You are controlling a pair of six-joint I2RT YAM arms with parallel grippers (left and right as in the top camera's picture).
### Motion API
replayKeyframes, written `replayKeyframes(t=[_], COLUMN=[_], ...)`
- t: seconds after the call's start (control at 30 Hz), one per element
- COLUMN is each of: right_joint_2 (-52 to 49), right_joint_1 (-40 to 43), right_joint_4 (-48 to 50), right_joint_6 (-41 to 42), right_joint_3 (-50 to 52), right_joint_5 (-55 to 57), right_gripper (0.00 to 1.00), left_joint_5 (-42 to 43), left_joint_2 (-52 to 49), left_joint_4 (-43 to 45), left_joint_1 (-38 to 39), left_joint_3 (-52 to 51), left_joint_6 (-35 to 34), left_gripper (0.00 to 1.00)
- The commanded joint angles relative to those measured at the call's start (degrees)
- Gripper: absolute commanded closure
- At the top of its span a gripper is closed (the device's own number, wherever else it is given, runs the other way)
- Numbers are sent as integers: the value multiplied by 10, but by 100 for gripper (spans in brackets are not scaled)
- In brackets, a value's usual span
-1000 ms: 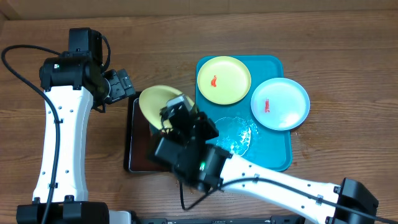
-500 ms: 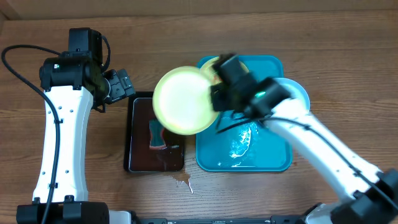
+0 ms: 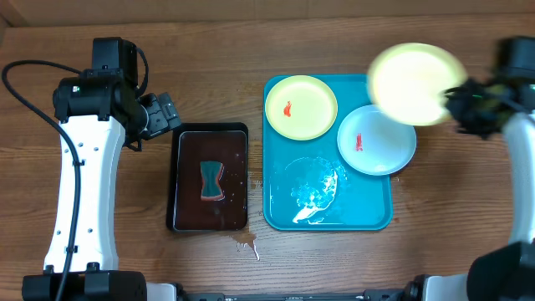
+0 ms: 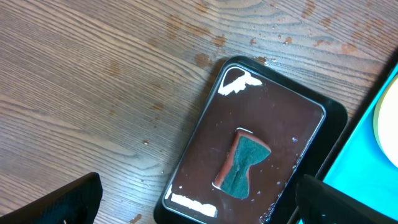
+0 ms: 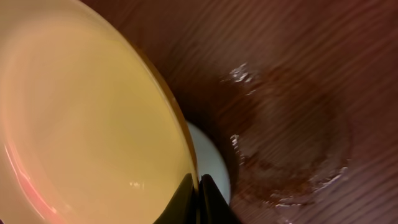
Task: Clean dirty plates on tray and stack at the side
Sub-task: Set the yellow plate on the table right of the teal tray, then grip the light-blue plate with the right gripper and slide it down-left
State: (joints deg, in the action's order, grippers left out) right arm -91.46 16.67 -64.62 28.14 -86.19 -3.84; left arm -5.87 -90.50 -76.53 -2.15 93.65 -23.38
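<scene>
The robot's right gripper has to pull back and lower the yellow plate onto the clear wood beside the teal tray, below and back from the gripper, to let go of the plate's rim.
My right gripper [image 3: 458, 99] is shut on the rim of a pale yellow-green plate [image 3: 415, 82] and holds it in the air over the tray's far right corner; the plate fills the left part of the right wrist view [image 5: 81, 112], pinched between the fingers [image 5: 199, 186]. The turquoise tray [image 3: 368, 213] holds a second yellow-green plate [image 3: 301, 107] with a red smear and a pale blue-white plate [image 3: 380, 142] with a red smear. The blue-white plate's edge shows in the right wrist view [image 5: 211, 162]. My left gripper [image 4: 199, 199] is open and empty above the black tray.
A black tray [image 3: 185, 219] with dark liquid holds a green sponge [image 3: 211, 181], also in the left wrist view [image 4: 244, 165]. Water lies pooled on the turquoise tray [image 3: 318, 188]. Small drips mark the wood [image 3: 247, 244] in front of the black tray.
My right arm has swung the yellow-green plate from over the black tray across the turquoise tray to the far right. The sponge is uncovered now. The left arm has not moved.
</scene>
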Motion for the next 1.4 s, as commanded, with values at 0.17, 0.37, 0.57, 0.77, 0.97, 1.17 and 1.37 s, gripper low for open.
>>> replayKeyframes(t=[0.17,0.37,0.57,0.77,0.97,1.17,1.37], right_joint_2=[-86,-122,-122,-122,-109,-55,-28], right_joint_1=[180,199,158,82,43,35,4], right_joint_4=[-15,17,58,66,44,45,102], right_joint_6=[4,3,0,0,28,-49,-158], right_joint_3=[22,90,167,202,181,145,147], right_joint_5=[41,83,83,103,147,63,-94], right_gripper=[96,96,96,96,22,30,43], left_joint_5=[-7,-7,-7,-7,-7,-7,-7], left_joint_2=[-1,-1,-1,-1,-1,-1,-1], left_joint_4=[1,1,1,1,1,1,1], left_joint_1=[-1,-1,-1,-1,-1,-1,-1], left_joint_3=[7,7,7,7,7,7,7], left_joint_6=[11,11,11,11,11,11,11], left_gripper=[0,0,0,0,0,0,0])
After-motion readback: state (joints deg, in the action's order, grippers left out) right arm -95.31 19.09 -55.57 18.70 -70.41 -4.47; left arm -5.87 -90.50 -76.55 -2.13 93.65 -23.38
